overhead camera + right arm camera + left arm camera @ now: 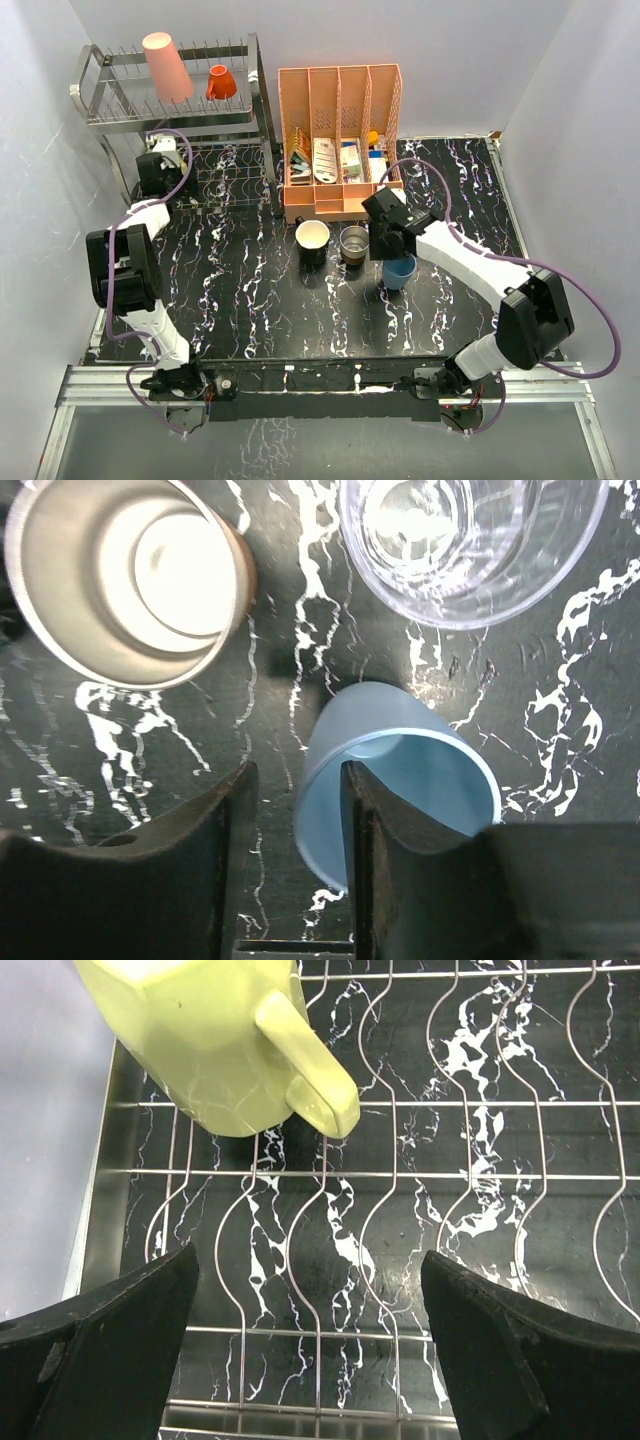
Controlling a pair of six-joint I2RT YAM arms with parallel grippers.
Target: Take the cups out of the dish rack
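Observation:
The pale yellow mug's handle (pixel 308 1063) sticks out toward the left gripper's open fingers, so the left gripper needs to slide outward and to the right in the top view to bring them around it.
The silver wire dish rack (pixel 256 75) stands at the back left. An upturned pink tumbler (pixel 165 66) and an orange cup (pixel 221 82) sit on its top tier. My left gripper (pixel 163 160) is open inside the lower tier, just short of a pale yellow mug (pixel 215 1035) standing upside down on the rack wires (pixel 400 1175). On the table stand a black mug with cream inside (pixel 313 238), a brown metallic cup (pixel 353 242), a clear glass (pixel 470 540) and a blue cup (pixel 399 271). My right gripper (pixel 295 860) is open, one finger inside the blue cup (pixel 400 780), the other outside its wall with a gap.
A peach plastic organizer (pixel 340 100) with utensils stands at the back centre, right of the rack and just behind the unloaded cups. Grey walls close in the left, back and right. The black marbled table (pixel 260 310) runs to the near edge.

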